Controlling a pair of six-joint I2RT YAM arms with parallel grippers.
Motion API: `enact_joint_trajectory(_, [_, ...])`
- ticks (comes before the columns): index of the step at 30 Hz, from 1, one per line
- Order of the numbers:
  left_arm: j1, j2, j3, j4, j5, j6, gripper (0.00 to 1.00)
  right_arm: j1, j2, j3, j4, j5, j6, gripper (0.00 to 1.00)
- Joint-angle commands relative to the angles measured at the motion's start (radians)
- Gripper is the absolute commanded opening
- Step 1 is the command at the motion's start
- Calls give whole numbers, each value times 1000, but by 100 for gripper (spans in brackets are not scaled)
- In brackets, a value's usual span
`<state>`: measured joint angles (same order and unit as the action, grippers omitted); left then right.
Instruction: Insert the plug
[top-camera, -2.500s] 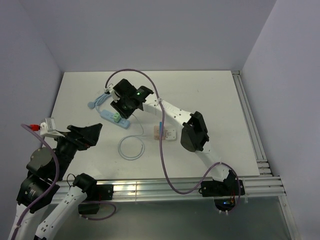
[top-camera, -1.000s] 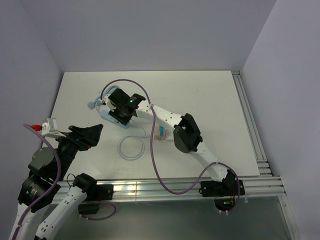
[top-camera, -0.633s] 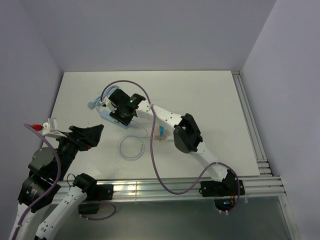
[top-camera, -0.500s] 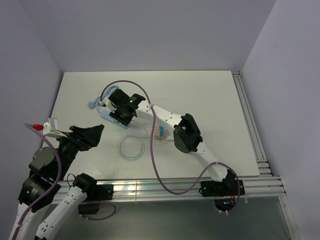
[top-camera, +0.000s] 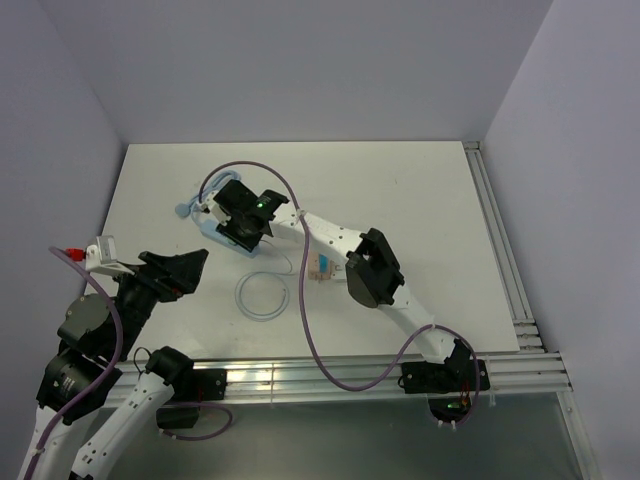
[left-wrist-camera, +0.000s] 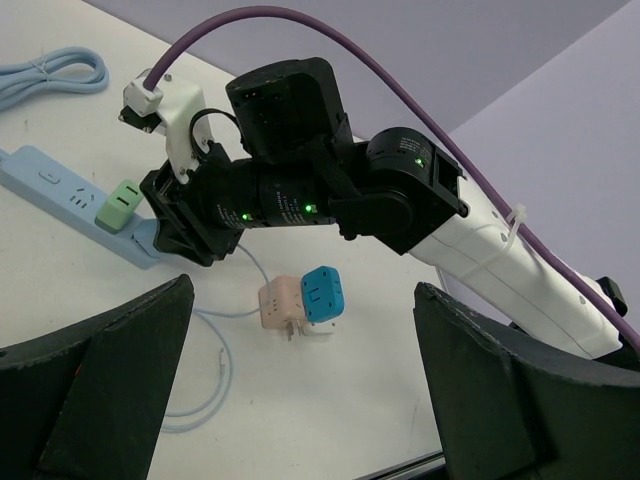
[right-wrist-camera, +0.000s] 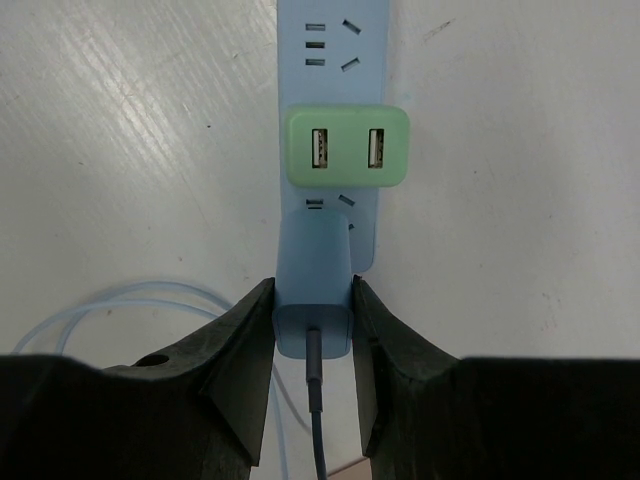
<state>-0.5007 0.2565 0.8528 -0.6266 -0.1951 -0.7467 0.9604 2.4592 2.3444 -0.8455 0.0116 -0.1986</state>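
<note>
Next, my right gripper moves down and toward the green USB adapter (right-wrist-camera: 346, 146). It seats the plug in the last socket (right-wrist-camera: 340, 205) and releases it, since slots there still show.
A light blue power strip (right-wrist-camera: 332, 60) lies on the white table; it also shows in the top view (top-camera: 214, 231) and the left wrist view (left-wrist-camera: 40, 182). A green USB adapter (right-wrist-camera: 346, 146) sits plugged into it. My right gripper (right-wrist-camera: 313, 318) is shut on a light blue plug (right-wrist-camera: 313, 282) with a dark cable, held at the strip's near end, over its last socket. In the top view the right gripper (top-camera: 243, 222) sits over the strip. My left gripper (left-wrist-camera: 300, 400) is open and empty, hovering at the table's near left (top-camera: 175, 270).
A pink cube adapter (left-wrist-camera: 280, 305) and a blue cube adapter (left-wrist-camera: 323, 294) lie together mid-table, also in the top view (top-camera: 321, 264). A thin light blue cable coil (top-camera: 262, 295) lies in front of the strip. A coiled blue cord (left-wrist-camera: 50, 72) lies at the strip's far end.
Since 2.5 s ago my right arm has swung left and lowered the plug onto the strip's near end. In the last second it has hardly moved. The left arm is still.
</note>
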Motion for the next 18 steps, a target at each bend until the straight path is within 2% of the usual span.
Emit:
enact_joint_trajectory(1, [2,7,-1,33,23,-6,96,-8,61,13,86,47,4,3])
enact_joint_trajectory(12, [1,23,-11,48,25,-13,96,-25,90,-13,201,48,33,1])
enact_joint_trajectory(18, [1,26,-14,50,19,-11,96,-32,126,-13,192,37,42,0])
